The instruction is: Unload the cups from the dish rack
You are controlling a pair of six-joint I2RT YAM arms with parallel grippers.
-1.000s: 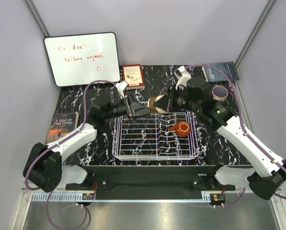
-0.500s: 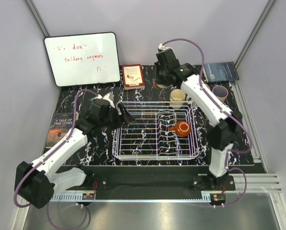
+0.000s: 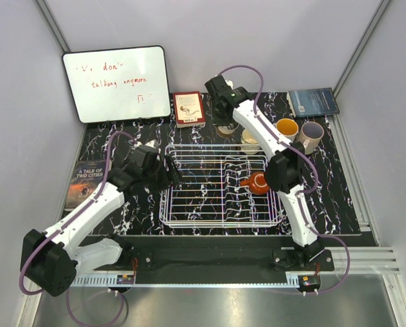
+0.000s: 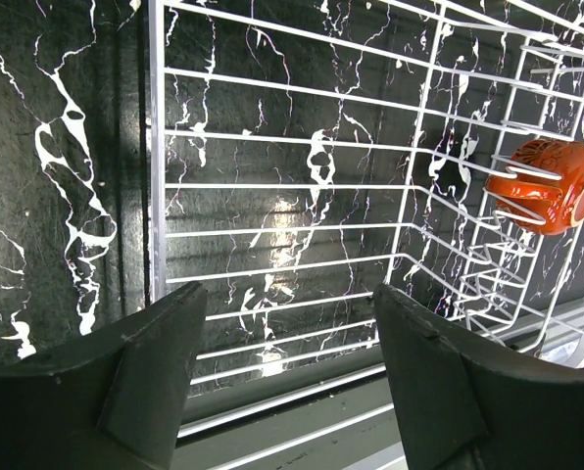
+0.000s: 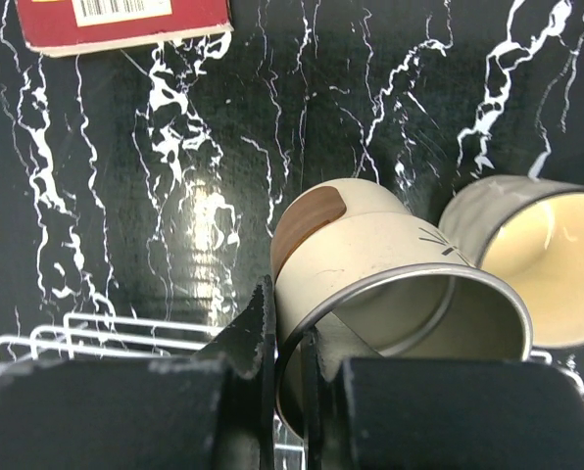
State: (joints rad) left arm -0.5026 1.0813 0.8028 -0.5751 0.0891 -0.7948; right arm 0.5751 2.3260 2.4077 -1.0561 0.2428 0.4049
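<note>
The spot on the tabletop behind the rack, beside the second cup, is clear, so my right gripper will next lower the cup there and let go of the cup's rim.
My right gripper (image 3: 222, 121) is shut on the rim of a cream cup with a brown patch (image 5: 370, 274), one finger inside and one outside. It holds the cup tilted over the table just behind the dish rack (image 3: 220, 197), next to a second cream cup (image 5: 542, 259). That second cup (image 3: 251, 139), a white cup (image 3: 287, 127) with an orange-yellow inside and a pinkish-beige cup (image 3: 312, 135) stand behind the rack. A squat reddish-brown cup (image 3: 259, 182) lies in the rack's right side and shows in the left wrist view (image 4: 547, 186). My left gripper (image 3: 172, 170) is open and empty over the rack's left edge (image 4: 157, 176).
A red book (image 3: 189, 107) lies at the back, close to the left of my right gripper, and shows in the right wrist view (image 5: 125, 24). A whiteboard (image 3: 116, 83) leans at the back left. A blue book (image 3: 313, 102) lies back right, another book (image 3: 89, 180) at the left.
My right arm has swung from above the rack's back edge to the back of the table with the cream cup. My left gripper has drawn back to the rack's left edge.
</note>
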